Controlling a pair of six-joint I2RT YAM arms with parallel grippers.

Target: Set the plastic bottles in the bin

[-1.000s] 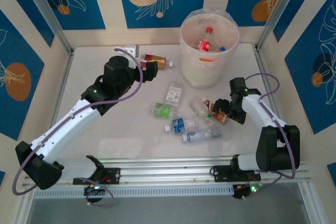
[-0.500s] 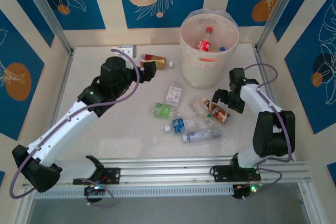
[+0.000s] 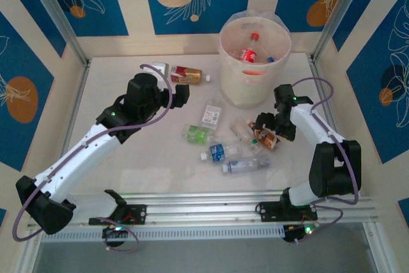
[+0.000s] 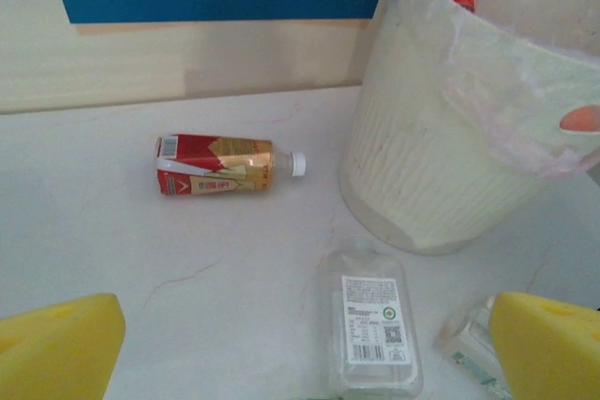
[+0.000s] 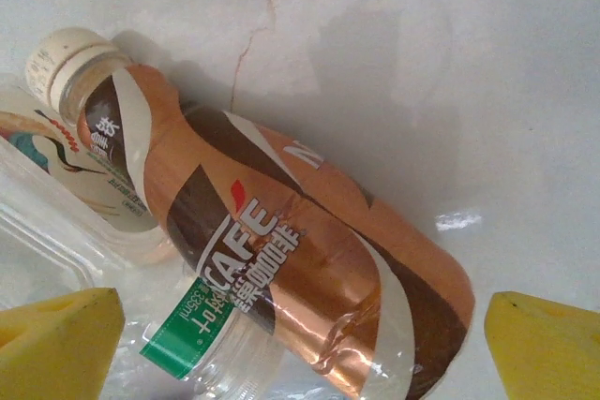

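Note:
The wide body of the brown coffee bottle is below my right gripper, not yet between its open fingers, so I need to lower my right gripper onto that part of the bottle next.
The cream-white bin (image 3: 254, 87) stands at the back of the table with a red-labelled bottle (image 3: 248, 50) inside it. Its ribbed wall (image 4: 441, 175) fills the upper right of the left wrist view. A red-and-gold bottle (image 4: 217, 165) lies left of the bin. My left gripper (image 3: 181, 94) hangs open above the table, with nothing between its yellow fingers and a clear white-labelled bottle (image 4: 373, 325) lying on the table beyond them. My right gripper (image 3: 264, 123) is open and hangs above a brown coffee bottle (image 5: 300, 250) lying on a clear green-labelled bottle (image 5: 178, 339).
Loose bottles lie in the middle of the table: a green-labelled one (image 3: 198, 134), a blue-labelled one (image 3: 220, 152) and a clear one (image 3: 246, 165). Metal frame posts (image 3: 54, 14) and patterned walls close in the sides and back.
My left gripper has drawn back a little from the red-and-gold bottle. My right arm has swung its elbow forward and its gripper has shifted slightly towards the bin above the brown bottle.

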